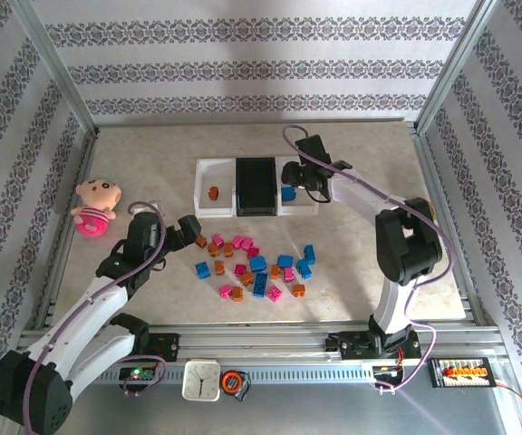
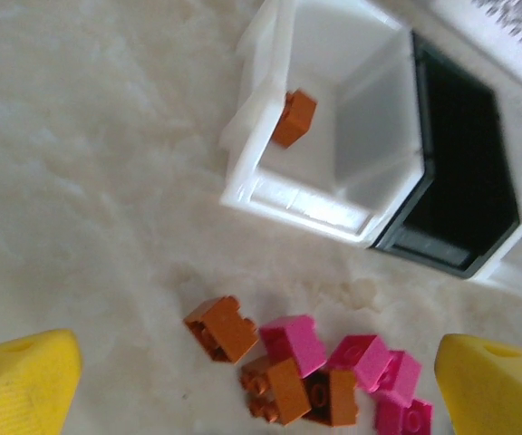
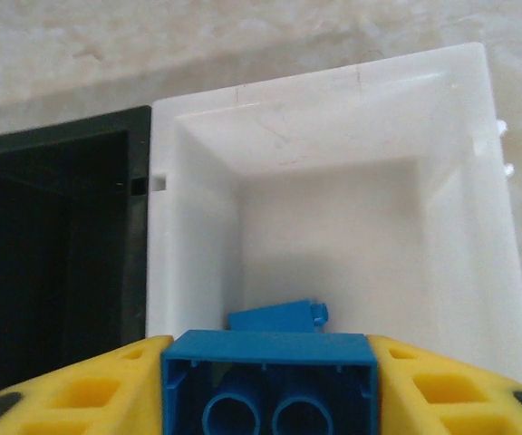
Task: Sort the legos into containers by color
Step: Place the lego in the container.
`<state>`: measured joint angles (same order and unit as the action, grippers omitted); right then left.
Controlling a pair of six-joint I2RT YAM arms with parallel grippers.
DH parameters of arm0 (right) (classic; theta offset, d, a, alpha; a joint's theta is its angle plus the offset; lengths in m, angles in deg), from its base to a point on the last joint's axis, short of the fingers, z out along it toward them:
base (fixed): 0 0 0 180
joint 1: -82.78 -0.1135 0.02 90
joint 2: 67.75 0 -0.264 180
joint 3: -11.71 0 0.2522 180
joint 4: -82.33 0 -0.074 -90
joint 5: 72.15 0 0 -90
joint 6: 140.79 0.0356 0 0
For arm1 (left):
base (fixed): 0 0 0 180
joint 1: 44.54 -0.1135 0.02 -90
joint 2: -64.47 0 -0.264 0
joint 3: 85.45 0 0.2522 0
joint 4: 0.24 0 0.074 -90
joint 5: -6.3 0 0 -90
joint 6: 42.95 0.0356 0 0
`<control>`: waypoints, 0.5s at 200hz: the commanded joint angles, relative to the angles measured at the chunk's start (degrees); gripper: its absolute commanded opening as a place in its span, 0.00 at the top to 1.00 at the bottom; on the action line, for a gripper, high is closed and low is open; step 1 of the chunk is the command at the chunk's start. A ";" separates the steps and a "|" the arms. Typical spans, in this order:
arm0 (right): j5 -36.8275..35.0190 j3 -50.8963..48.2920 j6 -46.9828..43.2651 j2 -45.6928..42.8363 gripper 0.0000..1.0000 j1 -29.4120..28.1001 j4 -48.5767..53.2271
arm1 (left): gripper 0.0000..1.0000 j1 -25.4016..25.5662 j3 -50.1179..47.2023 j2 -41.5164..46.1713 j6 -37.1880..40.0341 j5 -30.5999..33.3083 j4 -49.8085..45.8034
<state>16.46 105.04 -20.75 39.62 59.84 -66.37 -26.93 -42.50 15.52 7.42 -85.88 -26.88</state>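
Observation:
The blue lego (image 1: 203,270) lies below and back of my left gripper, clear at the pile's edge. The gripper draws back next and lowers its open fingers astride it.
Three joined trays stand at the back: a left white tray (image 1: 205,207) holding one orange brick (image 1: 214,192), a black tray (image 1: 256,186), and a right white tray (image 1: 308,205). My right gripper (image 1: 294,178) hangs over the right white tray (image 3: 333,181), shut on a blue brick (image 3: 270,376); another blue brick (image 3: 279,317) lies in the tray below. Loose blue, pink and orange legos (image 1: 252,267) are scattered mid-table. My left gripper (image 1: 191,231) stands open above the pile's left edge, with orange (image 2: 222,328) and pink (image 2: 294,343) bricks between its yellow fingers (image 2: 21,381).
A pink plush doll (image 1: 93,207) lies at the left edge of the table. A small white clock (image 1: 201,381) and a tape measure (image 1: 234,381) sit on the front rail. Metal frame posts border the table on both sides.

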 commanded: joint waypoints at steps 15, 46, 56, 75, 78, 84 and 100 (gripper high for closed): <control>-1.39 6.00 -0.07 2.90 0.35 0.61 4.23 | 0.03 -0.72 2.75 -2.10 2.71 -3.70 -4.88; -0.02 1.24 -0.16 -1.55 0.34 0.40 1.76 | 0.15 -0.18 2.62 -5.91 2.87 -8.82 -7.05; 0.15 -0.79 -0.33 -3.23 0.34 0.19 1.18 | 0.19 0.96 1.88 -6.96 2.43 -9.40 -7.45; 0.83 -5.22 -0.38 -6.34 0.34 -0.17 -0.34 | 0.22 4.36 0.19 -8.18 1.70 -8.63 -7.95; 0.81 -5.96 -0.31 -6.74 0.34 -0.18 -0.64 | 0.23 4.88 -0.01 -8.46 1.55 -8.43 -7.95; 1.16 -7.61 -0.09 -7.71 0.34 -0.18 -1.17 | 0.23 6.00 -0.50 -8.64 1.34 -8.09 -7.77; 1.64 -10.57 0.16 -9.54 0.34 -0.18 -2.32 | 0.22 8.84 -0.91 -9.40 1.51 -6.81 -7.79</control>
<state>17.03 98.63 -20.79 33.74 60.12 -66.26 -21.67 -42.19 6.84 9.23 -93.13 -31.84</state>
